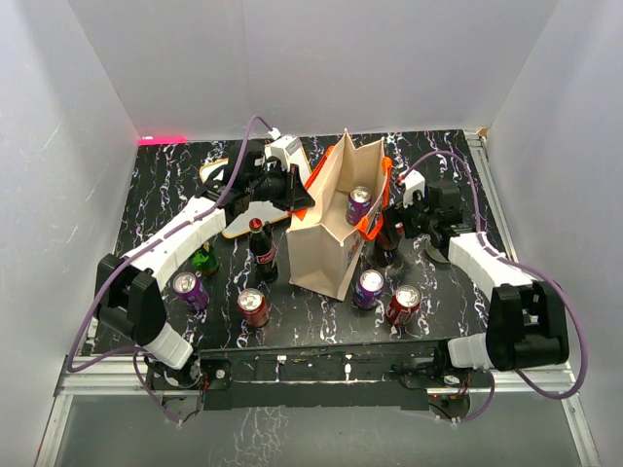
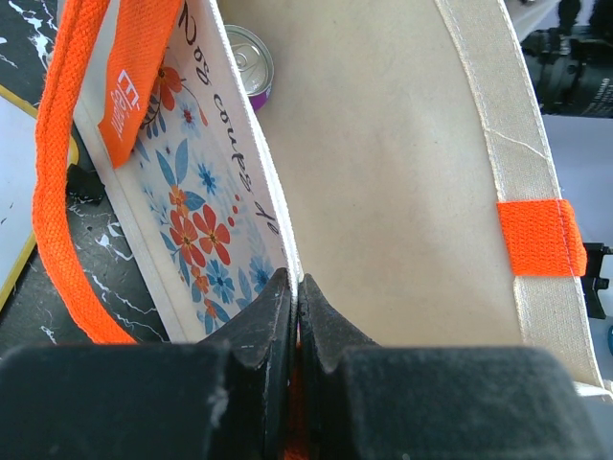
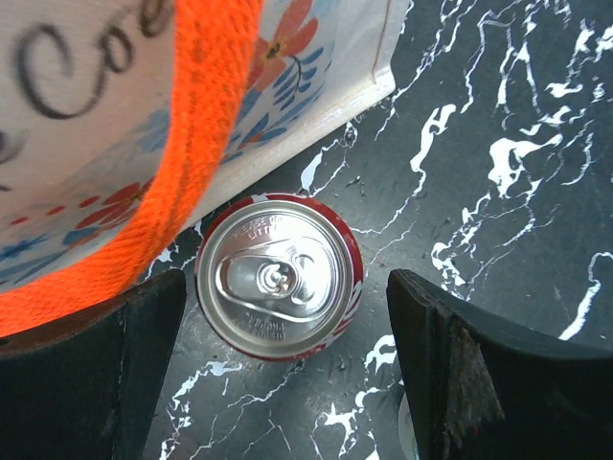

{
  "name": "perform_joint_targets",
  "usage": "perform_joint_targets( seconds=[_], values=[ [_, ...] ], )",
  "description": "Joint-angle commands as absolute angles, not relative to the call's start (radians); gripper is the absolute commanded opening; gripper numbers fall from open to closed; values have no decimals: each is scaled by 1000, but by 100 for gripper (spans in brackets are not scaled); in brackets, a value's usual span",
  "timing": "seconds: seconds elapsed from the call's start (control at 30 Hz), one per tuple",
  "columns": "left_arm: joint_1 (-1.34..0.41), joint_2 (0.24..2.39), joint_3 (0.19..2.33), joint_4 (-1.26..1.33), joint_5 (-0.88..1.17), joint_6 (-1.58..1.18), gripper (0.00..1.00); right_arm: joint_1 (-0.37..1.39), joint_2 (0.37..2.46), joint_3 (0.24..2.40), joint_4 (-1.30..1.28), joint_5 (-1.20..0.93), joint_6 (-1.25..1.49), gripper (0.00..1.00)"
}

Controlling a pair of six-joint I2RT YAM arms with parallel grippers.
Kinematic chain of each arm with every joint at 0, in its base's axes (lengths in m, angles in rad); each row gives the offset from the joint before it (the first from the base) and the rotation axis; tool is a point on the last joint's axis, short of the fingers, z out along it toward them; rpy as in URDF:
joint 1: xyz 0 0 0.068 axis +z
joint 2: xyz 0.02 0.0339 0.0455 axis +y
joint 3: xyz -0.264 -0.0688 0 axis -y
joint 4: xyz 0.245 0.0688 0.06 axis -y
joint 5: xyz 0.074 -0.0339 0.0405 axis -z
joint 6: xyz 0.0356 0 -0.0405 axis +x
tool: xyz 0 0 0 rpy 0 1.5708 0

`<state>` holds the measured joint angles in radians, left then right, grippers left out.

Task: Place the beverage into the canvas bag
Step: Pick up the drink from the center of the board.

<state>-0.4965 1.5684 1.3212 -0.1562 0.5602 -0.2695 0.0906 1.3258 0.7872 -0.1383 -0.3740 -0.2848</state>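
Observation:
To close on the red can's sides, my right gripper should lower around the can first.
The beige canvas bag with orange handles stands open at the table's middle, with a purple can inside it. My left gripper is shut on the bag's left rim; the left wrist view shows the bag's inside and the purple can. My right gripper is open just right of the bag. In the right wrist view the gripper hangs over a red can that stands on the table against the bag, between the two fingers and untouched.
On the table in front of the bag stand a purple can, a red can, another red can, a purple can, a cola bottle and a green bottle. A white framed board lies left of the bag.

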Motion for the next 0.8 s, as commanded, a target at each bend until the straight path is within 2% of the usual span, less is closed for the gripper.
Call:
perform_joint_targets(
  seconds=[0.0, 0.23, 0.4, 0.77],
  values=[
    [-492, 1544, 1317, -143, 579, -264, 0, 87, 1379, 806, -50, -415, -274, 88],
    [-492, 1550, 1321, -143, 584, -264, 0, 88, 1425, 820, -53, -448, -271, 82],
    [-492, 1552, 1322, -141, 588, -267, 0, 88, 1407, 820, -57, -425, -274, 73],
    [-494, 1560, 1319, -137, 592, -267, 0, 86, 1330, 823, -78, -392, -288, 42]
  ],
)
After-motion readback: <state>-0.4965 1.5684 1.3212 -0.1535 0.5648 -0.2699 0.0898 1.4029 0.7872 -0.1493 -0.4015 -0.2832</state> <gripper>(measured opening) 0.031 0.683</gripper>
